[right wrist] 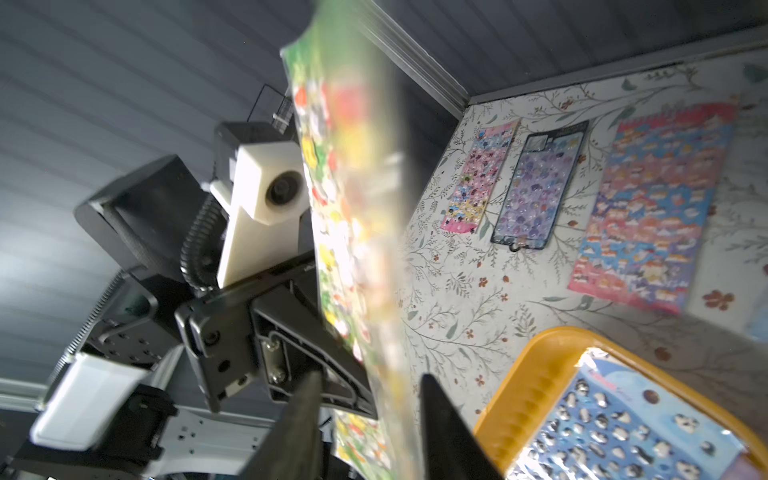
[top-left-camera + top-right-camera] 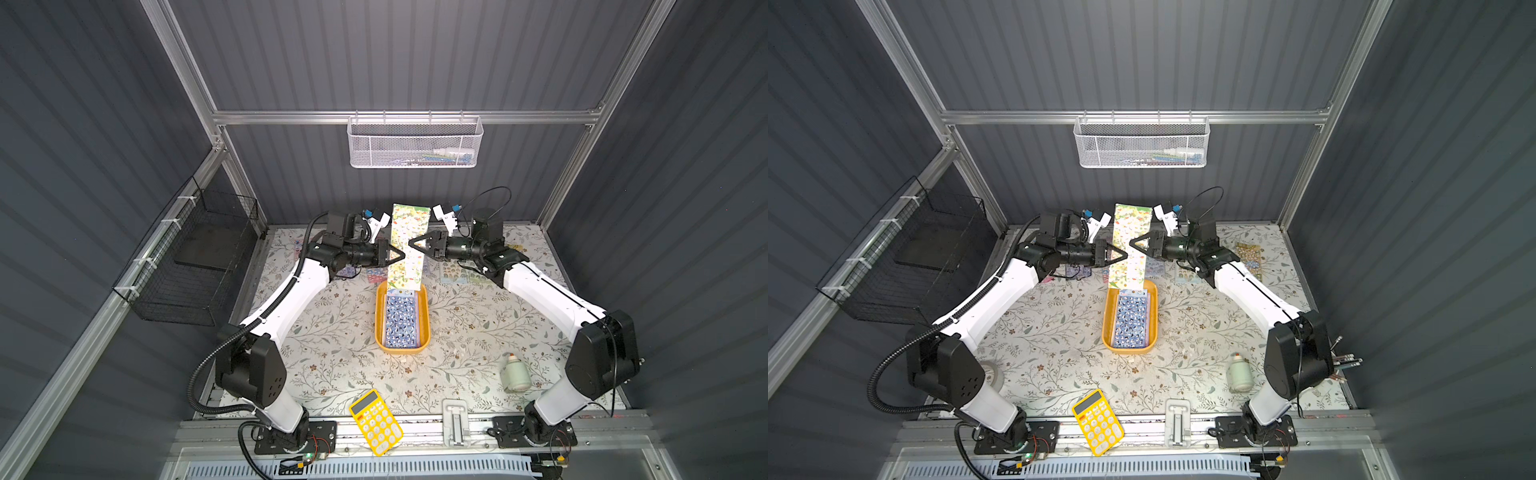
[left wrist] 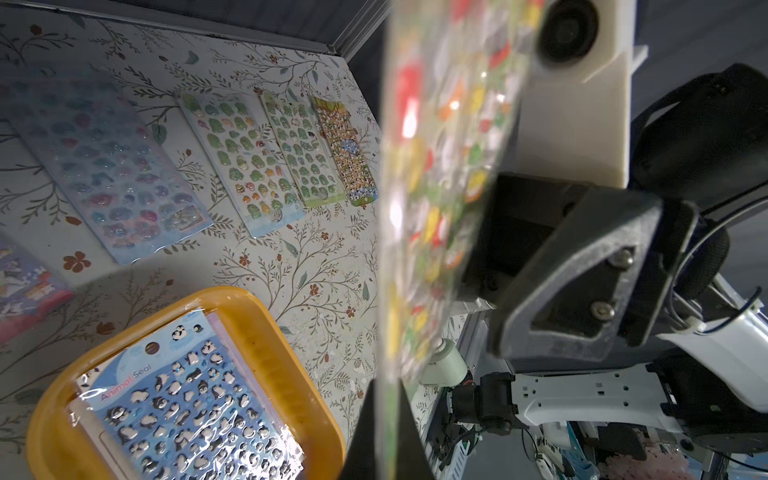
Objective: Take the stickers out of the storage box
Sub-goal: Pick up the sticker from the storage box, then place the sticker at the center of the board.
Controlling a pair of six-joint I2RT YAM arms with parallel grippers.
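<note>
My left gripper holds the sheet's edge and next needs to move back and down onto the floral tabletop between box (image 2: 379,320) and wire basket to let it go, because that part of the tabletop is bare.
A green-and-yellow sheet of stickers (image 2: 409,245) (image 2: 1130,245) stands upright in the air over the far end of the mustard-yellow storage box (image 2: 379,320) (image 2: 1106,322). My left gripper (image 2: 401,254) (image 3: 384,386) is shut on the sheet's edge (image 3: 440,166). My right gripper (image 2: 411,243) (image 1: 371,376) faces it from the other side with its jaws apart around the sheet (image 1: 345,208), not pinching it. A blue penguin sheet (image 2: 400,320) (image 3: 187,407) lies on top of the stack in the box (image 1: 536,374).
Several sticker sheets lie flat on the floral table behind the box (image 3: 108,166) (image 3: 245,162) (image 1: 532,187) (image 1: 648,208). A yellow calculator (image 2: 376,422) and a pale bottle (image 2: 515,372) sit near the front. A black wire basket (image 2: 195,257) hangs at left, a white mesh basket (image 2: 415,143) at the back.
</note>
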